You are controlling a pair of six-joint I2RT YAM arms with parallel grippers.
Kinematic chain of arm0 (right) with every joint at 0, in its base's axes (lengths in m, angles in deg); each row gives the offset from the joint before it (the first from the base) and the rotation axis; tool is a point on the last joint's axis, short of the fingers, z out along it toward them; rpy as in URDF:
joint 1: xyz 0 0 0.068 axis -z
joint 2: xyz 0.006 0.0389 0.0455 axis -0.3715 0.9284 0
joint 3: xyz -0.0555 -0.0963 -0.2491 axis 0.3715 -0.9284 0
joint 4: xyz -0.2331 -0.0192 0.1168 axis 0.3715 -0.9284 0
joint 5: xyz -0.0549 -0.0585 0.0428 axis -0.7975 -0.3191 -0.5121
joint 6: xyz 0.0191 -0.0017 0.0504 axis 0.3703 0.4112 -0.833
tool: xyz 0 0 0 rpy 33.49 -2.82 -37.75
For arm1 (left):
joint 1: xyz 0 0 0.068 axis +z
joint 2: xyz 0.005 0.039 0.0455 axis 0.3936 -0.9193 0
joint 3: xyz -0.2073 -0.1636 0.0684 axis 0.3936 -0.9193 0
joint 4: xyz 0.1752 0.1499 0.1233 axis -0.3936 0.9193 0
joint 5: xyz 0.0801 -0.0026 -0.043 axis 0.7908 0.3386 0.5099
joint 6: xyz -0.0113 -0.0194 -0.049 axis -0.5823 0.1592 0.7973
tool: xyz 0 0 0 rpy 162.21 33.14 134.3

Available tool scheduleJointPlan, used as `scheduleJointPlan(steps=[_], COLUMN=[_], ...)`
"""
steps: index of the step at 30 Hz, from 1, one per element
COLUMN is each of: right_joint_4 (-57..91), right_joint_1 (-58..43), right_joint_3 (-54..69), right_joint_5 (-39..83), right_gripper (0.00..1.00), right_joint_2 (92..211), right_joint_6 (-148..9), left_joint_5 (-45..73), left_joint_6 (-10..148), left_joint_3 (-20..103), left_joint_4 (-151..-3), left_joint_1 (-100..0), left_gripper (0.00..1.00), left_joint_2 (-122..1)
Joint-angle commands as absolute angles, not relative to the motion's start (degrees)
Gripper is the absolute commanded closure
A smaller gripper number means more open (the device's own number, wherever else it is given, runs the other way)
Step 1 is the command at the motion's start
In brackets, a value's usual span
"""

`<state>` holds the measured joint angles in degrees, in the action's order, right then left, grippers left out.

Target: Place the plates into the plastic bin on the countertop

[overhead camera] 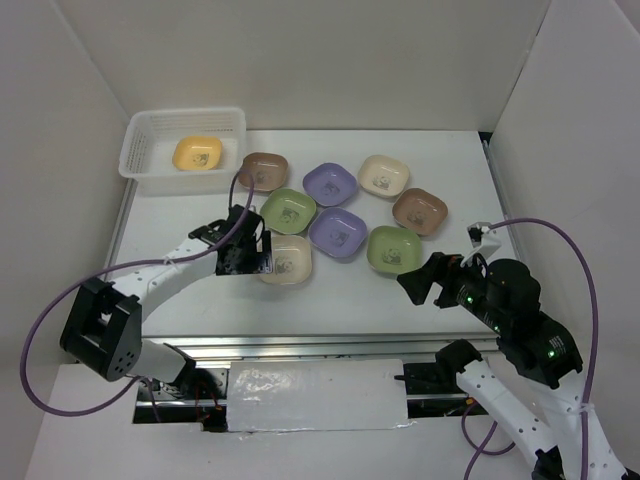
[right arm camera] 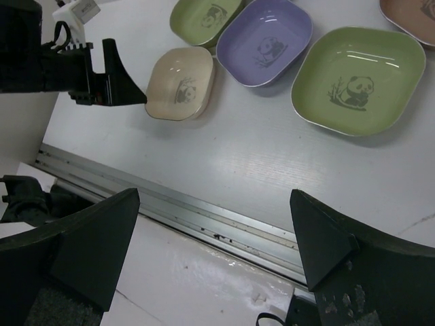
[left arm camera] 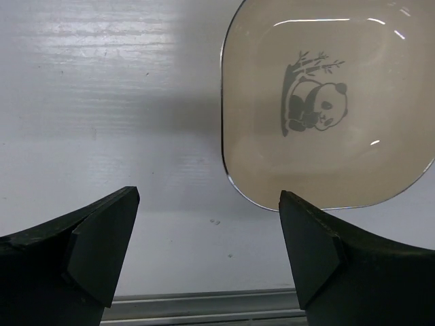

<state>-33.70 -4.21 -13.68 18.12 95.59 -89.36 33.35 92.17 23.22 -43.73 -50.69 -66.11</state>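
I will next lower my left gripper astride the rim (left arm camera: 223,140) of the cream plate on the table and close, because that rim lines up between my open fingers.
Several plates lie on the white countertop (overhead camera: 180,290). A cream plate (overhead camera: 290,260) with a panda print is nearest the front left, and it also shows in the left wrist view (left arm camera: 326,102) and the right wrist view (right arm camera: 180,83). My left gripper (overhead camera: 257,255) is open and empty just above it, over its left rim. The white plastic bin (overhead camera: 150,170) stands at the back left with an orange plate (overhead camera: 197,153) inside. My right gripper (overhead camera: 412,283) is open and empty near the front edge (right arm camera: 214,251), short of a green plate (overhead camera: 394,249).
Brown (overhead camera: 263,171), green (overhead camera: 288,210), two purple (overhead camera: 330,184) (overhead camera: 337,232), cream (overhead camera: 383,176) and brown (overhead camera: 419,211) plates sit close together mid-table. A metal rail (right arm camera: 204,210) runs along the front edge. White walls enclose the table on three sides.
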Motion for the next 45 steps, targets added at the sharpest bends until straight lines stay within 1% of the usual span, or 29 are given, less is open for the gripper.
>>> scheduleJointPlan(steps=[1,8,11,13,14,15,16,18,20,23,25,26,28,29,31,32,33,34,35,36,37,39,40,41,42,45], right_joint_4=[-31.4,-31.3,-31.6,-31.9,-32.0,-32.0,-32.0,-31.8,-31.1,-29.8,-28.6,-28.1,-26.8,-26.5,-25.1,-24.9,-24.5,-24.0,-23.7,-23.4,-22.4,-21.1,-20.1,-19.9,-19.5,-19.0], right_joint_1=[-4.7,-4.7,-4.7,-4.7,-4.8,-4.6,-4.6,-4.7,-4.7,-4.8,-4.9,-4.8,-4.9,-4.9,-4.9,-4.9,-5.0,-5.1,-5.1,-5.2,-5.2,-5.3,-5.3,-5.4,-5.8,-6.2], right_joint_3=[-14.3,-13.7,-13.7,-13.7,-13.6,-13.6,-13.7,-13.8,-14.0,-14.3,-14.4,-14.4,-14.3,-14.3,-14.5,-14.5,-14.6,-14.7,-14.9,-15.5,-15.9,-17.2,-17.7,-17.9,-18.2,-18.7], right_joint_5=[19.0,19.8,19.8,19.6,19.5,19.5,19.6,19.8,20.0,20.6,21.1,21.3,21.9,22.2,22.7,22.8,23.0,23.7,24.0,24.1,24.4,25.5,26.5,26.7,27.0,27.8], right_gripper=[0.00,0.00,0.00,0.00,0.00,0.00,0.00,0.00,0.00,0.00,0.00,0.00,0.00,0.00,0.00,0.00,0.00,0.00,0.00,0.00,0.00,0.00,0.00,0.00,0.00,0.00], right_joint_2=[94.9,94.9,94.9,94.9,94.9,94.9,94.9,94.9,95.4,96.1,97.0,97.4,98.5,99.0,100.4,100.7,101.5,101.9,102.2,102.3,102.3,102.3,102.4,103.0,103.5,104.4], right_joint_6=[-89.4,-89.8,-89.8,-89.8,-89.9,-89.8,-90.0,-90.0,-90.0,-89.8,-89.8,-89.8,-89.6,-89.7,-89.6,-89.6,-89.6,-89.6,-89.5,-89.7,-90.0,-90.5,-90.7,-90.7,-90.9,-91.1], left_joint_5=[33.6,32.3,32.9,34.4,36.5,38.0,42.7,48.1,54.1,57.6,59.2,58.9,56.0,55.9,56.9,56.1,54.7,52.0,50.0,47.8,44.3,40.8,37.8,35.5,30.1,17.5], left_joint_6=[93.0,94.5,95.8,97.4,97.9,99.6,102.1,106.3,112.7,117.8,117.8,114.7,112.5,111.6,111.6,109.8,109.1,109.2,108.5,107.7,107.3,105.2,103.4,101.7,98.8,94.4], left_joint_3=[20.9,17.0,16.6,16.9,17.2,17.5,18.3,19.4,20.5,22.7,24.8,27.3,31.1,35.7,41.0,45.7,48.1,53.4,56.1,58.9,65.9,74.0,82.8,87.0,93.9,100.2], left_joint_4=[-51.1,-58.8,-60.3,-58.9,-57.8,-56.1,-51.4,-44.9,-36.9,-30.9,-29.6,-30.8,-33.4,-33.6,-33.8,-35.0,-36.4,-38.4,-39.5,-41.0,-41.7,-42.1,-41.3,-41.5,-43.2,-48.1], left_joint_1=[-50.5,-49.7,-48.8,-48.8,-48.8,-49.1,-50.2,-51.7,-53.3,-54.6,-53.2,-50.4,-46.2,-42.4,-38.2,-33.2,-30.6,-28.5,-24.4,-23.5,-20.7,-17.2,-15.6,-14.7,-12.8,-9.5], left_gripper=[0.03,0.09,0.20,0.38,0.49,0.77,0.99,1.00,1.00,1.00,1.00,1.00,1.00,1.00,1.00,1.00,1.00,1.00,1.00,1.00,1.00,1.00,1.00,1.00,1.00,1.00], left_joint_2=[-62.7,-72.7,-74.9,-75.0,-74.0,-73.1,-70.2,-66.8,-60.6,-52.4,-47.9,-47.3,-48.3,-49.7,-55.9,-58.5,-61.2,-67.2,-70.1,-73.5,-80.4,-87.6,-94.6,-98.0,-104.0,-112.9])
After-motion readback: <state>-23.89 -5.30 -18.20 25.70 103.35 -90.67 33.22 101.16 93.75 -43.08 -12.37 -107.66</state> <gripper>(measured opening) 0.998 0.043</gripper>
